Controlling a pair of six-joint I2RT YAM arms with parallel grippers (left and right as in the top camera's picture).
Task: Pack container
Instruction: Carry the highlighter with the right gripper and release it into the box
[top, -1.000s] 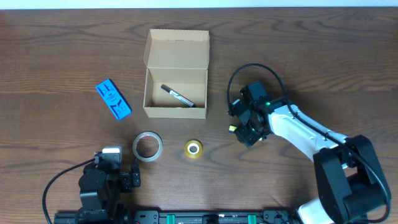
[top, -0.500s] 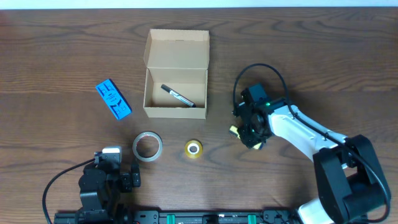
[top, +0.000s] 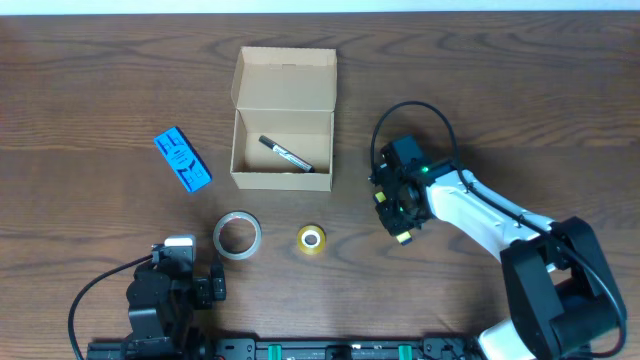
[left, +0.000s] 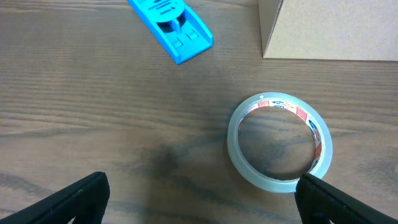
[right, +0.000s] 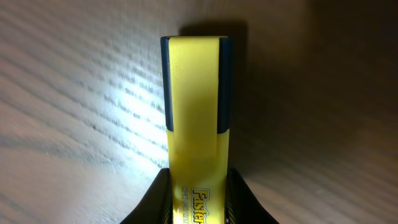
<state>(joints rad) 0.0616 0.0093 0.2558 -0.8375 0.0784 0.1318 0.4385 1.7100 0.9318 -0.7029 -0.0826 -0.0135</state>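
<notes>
The bottom of the container beyond the black marker (top: 287, 155) is empty, so my right gripper will next lift the highlighter and swing outward over it, to the left in the overhead view.
The tan cardboard container (top: 283, 150) stands open at the upper middle of the overhead view, flap lid up, with a black marker (top: 287, 155) inside. Its corner shows in the left wrist view (left: 329, 28). My right gripper (top: 393, 215) is right of the container and is shut on a yellow highlighter (right: 196, 118) with a dark blue cap, held above the table. A clear tape roll (top: 237, 235) and a small yellow tape roll (top: 311, 239) lie in front of the container. My left gripper (left: 199, 199) is open, low at the front left, just short of the clear roll (left: 280, 142).
A flat blue plastic stand (top: 182, 160) lies left of the container, also in the left wrist view (left: 171, 23). The right arm's black cable (top: 410, 115) loops above the right gripper. The wooden table (top: 520, 100) runs wide on the right.
My right gripper has turned in place with the highlighter; its right end swung toward the front and a little left, while its other end stayed at the gripper's left side. The left arm has not moved.
</notes>
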